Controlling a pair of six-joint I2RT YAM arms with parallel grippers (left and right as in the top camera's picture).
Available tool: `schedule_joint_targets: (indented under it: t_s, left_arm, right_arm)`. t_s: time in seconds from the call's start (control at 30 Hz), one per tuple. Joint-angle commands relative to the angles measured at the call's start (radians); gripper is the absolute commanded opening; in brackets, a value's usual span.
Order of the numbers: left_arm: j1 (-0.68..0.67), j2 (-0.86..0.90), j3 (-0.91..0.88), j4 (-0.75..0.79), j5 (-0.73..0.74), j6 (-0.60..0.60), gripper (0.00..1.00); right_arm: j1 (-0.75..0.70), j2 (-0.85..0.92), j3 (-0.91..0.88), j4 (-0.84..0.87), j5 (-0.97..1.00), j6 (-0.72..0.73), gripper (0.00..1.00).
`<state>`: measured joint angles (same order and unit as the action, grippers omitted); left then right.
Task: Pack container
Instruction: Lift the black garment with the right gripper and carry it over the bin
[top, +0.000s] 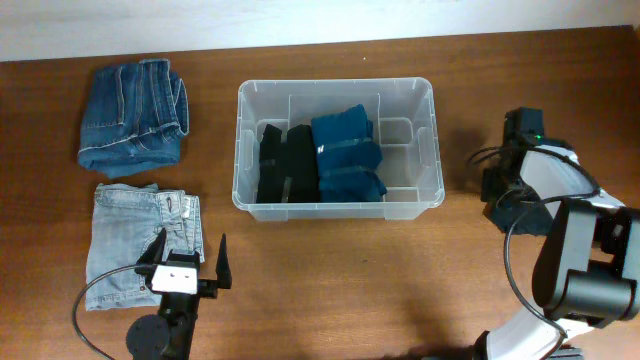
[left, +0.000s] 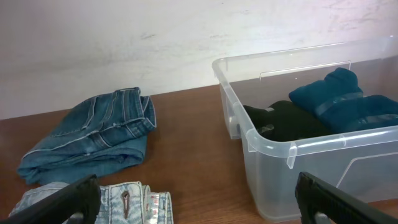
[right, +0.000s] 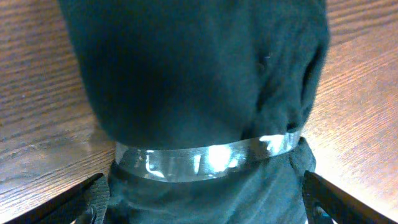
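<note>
My open right fingers are already on both sides of the rolled garment by its clear band (right: 208, 172). I will move them down slightly next and close on the dark teal garment.
The clear plastic container (top: 431, 140) stands mid-table and holds folded black garments (top: 283, 160) and dark teal garments (top: 347, 152). It also shows in the left wrist view (left: 273, 146). My right gripper (top: 503, 188) is at the right of the table, open, with its fingers (right: 202, 199) on either side of a rolled dark teal garment (right: 193, 81) bound by a clear band, which lies on the wood. My left gripper (top: 190, 262) is open and empty near the front left, beside folded light blue jeans (top: 125, 235).
Folded dark blue jeans (top: 133, 115) lie at the back left, also in the left wrist view (left: 93, 140). The light jeans (left: 127, 202) sit just under my left fingers. A wall runs along the table's far edge.
</note>
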<state>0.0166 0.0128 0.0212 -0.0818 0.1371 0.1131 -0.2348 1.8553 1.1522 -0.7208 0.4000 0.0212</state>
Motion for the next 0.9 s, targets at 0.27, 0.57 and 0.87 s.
schedule_joint_targets:
  t_s: [0.27,0.57,0.87]
  left_arm:
    - [0.006,-0.006,-0.004,-0.002,-0.004,0.016,0.99]
    - [0.006,-0.006,-0.004,-0.002,-0.004,0.016,0.99]
    - [0.006,-0.006,-0.004,-0.002,-0.004,0.016,0.99]
  right_arm:
    - [0.014,0.111,0.014,0.006,0.129,-0.014,0.91]
    - [0.014,0.164,0.014,0.003,0.170,-0.014,0.76]
    - [-0.004,0.167,0.014,0.015,0.129,-0.013,0.50]
